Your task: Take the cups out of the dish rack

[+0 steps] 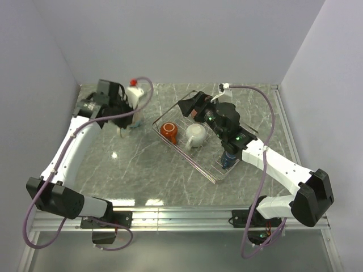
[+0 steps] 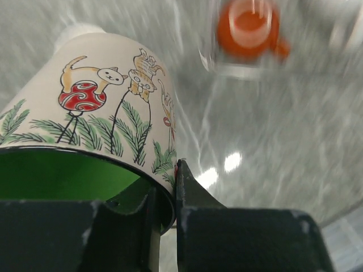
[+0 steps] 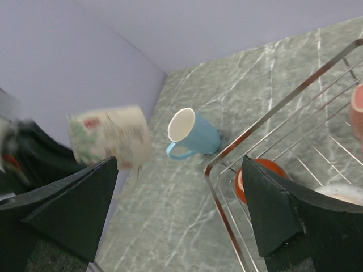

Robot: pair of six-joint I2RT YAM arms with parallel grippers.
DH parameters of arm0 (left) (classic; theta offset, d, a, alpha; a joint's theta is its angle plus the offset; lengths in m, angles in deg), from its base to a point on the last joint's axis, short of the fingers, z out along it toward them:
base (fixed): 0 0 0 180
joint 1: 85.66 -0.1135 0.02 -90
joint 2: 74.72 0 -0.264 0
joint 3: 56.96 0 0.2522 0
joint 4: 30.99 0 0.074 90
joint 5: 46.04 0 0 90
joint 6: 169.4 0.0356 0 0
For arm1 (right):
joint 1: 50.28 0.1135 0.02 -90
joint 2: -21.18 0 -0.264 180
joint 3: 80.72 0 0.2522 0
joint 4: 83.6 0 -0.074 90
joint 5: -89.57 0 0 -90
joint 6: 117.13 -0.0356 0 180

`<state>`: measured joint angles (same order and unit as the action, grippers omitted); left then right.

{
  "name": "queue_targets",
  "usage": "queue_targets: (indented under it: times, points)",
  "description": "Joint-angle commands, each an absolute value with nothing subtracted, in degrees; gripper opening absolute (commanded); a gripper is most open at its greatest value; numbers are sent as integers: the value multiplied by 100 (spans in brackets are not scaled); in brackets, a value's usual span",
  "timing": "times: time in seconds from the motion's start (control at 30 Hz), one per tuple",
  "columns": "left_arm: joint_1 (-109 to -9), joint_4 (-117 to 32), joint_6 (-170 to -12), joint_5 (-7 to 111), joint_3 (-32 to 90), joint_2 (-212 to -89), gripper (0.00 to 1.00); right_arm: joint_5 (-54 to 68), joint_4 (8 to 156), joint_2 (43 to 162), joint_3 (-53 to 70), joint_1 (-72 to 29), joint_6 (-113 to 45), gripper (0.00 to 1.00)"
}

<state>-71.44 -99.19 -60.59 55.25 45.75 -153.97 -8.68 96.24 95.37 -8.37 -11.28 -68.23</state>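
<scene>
The mug's rim comes down and back with my left gripper next for release over the bare tabletop, a clear patch below and back from it.
My left gripper (image 2: 167, 181) is shut on the rim of the large cream floral mug (image 2: 102, 113), one finger inside its green interior and one outside, holding it above the table at the far left (image 1: 135, 97). The wire dish rack (image 1: 211, 170) holds the orange-red mug (image 1: 168, 131), the white mug (image 1: 196, 135) and the dark blue mug (image 1: 228, 158). My right gripper (image 3: 178, 198) is open and empty over the rack's far corner (image 1: 190, 106). The light blue mug (image 3: 195, 133) stands upright on the table beside the rack. A pinkish mug (image 3: 357, 110) shows at the frame edge.
The marble table (image 1: 142, 164) is walled at the back and on both sides. The rack sits diagonally at centre right. The left arm's cable (image 1: 148, 90) loops near the back wall. The left wrist view is motion-blurred.
</scene>
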Motion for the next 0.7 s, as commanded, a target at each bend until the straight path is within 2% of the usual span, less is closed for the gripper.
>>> queue_targets:
  times: [0.0,0.3,0.67]
  points:
    - [-6749,-10170,-5101,4925,3832,-15075,0,-1054,9556,9246,-710,-1108,-6510,96]
    - [-6475,-9750,-5109,4212,2467,-15136,0,-1195,9389,9167,-798,-1108,-6404,96]
    - [-6369,-9362,-5294,4009,2026,-15848,1,-1326,9178,9175,-710,-1108,-6308,96]
